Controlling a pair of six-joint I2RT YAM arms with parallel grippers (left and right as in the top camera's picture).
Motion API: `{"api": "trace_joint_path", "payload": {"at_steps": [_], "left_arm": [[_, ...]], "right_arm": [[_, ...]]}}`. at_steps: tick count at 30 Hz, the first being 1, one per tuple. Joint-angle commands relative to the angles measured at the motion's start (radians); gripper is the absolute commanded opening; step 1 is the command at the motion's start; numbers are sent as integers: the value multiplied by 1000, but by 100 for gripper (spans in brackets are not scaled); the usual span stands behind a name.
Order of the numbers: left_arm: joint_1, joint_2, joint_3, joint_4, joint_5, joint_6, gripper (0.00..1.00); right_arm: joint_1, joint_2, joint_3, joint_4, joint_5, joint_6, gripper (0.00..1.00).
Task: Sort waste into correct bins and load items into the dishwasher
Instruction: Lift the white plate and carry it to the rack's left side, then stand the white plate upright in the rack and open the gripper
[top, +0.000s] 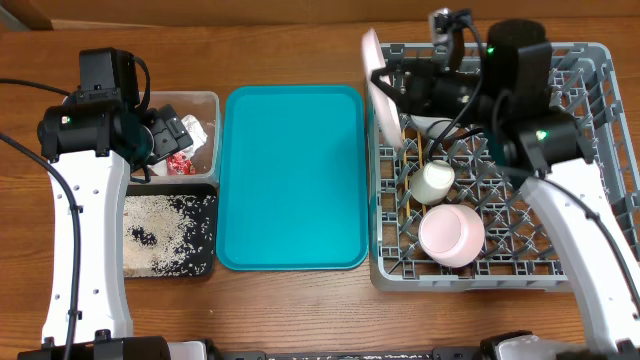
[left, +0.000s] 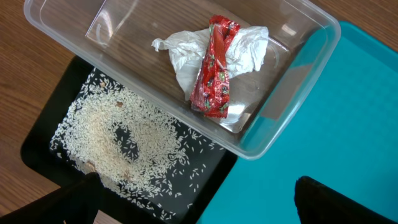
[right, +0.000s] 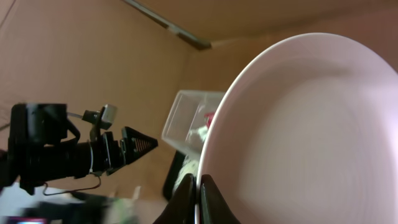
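The plate hangs above the grey dish rack (top: 600, 150), so the robot's right gripper will lower it next to stand along the rack's side by the teal tray.
My right gripper (top: 397, 88) (right: 198, 186) is shut on the rim of the round white plate (top: 378, 80) (right: 298, 130), holding it on edge over the left side of the grey dish rack (top: 600, 150). In the rack lie a small white cup (top: 435, 182), an upturned pink dish (top: 451, 235) and thin wooden chopsticks (top: 405, 205). My left gripper (top: 170, 140) (left: 205, 205) is open and empty, above the clear tub (top: 205, 100) (left: 298, 93). The tub holds the crumpled napkin (left: 180, 53) and the red wrapper (left: 214, 68). Rice (top: 150, 225) (left: 118, 137) lies in the black tray (top: 205, 262) (left: 205, 171).
The large teal tray (top: 290, 180) (left: 336, 124) lies between the two bins and the rack. A pale rim (top: 430, 125) shows under the right arm in the rack; I cannot tell what it is. Wood table surrounds everything.
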Motion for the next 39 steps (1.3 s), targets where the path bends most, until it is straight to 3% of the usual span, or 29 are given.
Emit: {"api": "trace_joint_path", "payload": {"at_steps": [1, 12, 29, 34, 39], "left_arm": [[-7, -9, 11, 4, -9, 11, 100], [-7, -9, 11, 4, -9, 11, 100], [-7, -9, 11, 4, -9, 11, 100], [-7, -9, 11, 4, -9, 11, 100], [-7, -9, 11, 4, -9, 11, 100]], "right_arm": [[-63, 49, -46, 3, -186, 110, 4], [-106, 162, -100, 37, -144, 171, 4], [-115, 169, -100, -47, 163, 221, 5], [-135, 169, -100, -102, 261, 208, 10], [-146, 169, -100, -130, 274, 137, 27]]}}
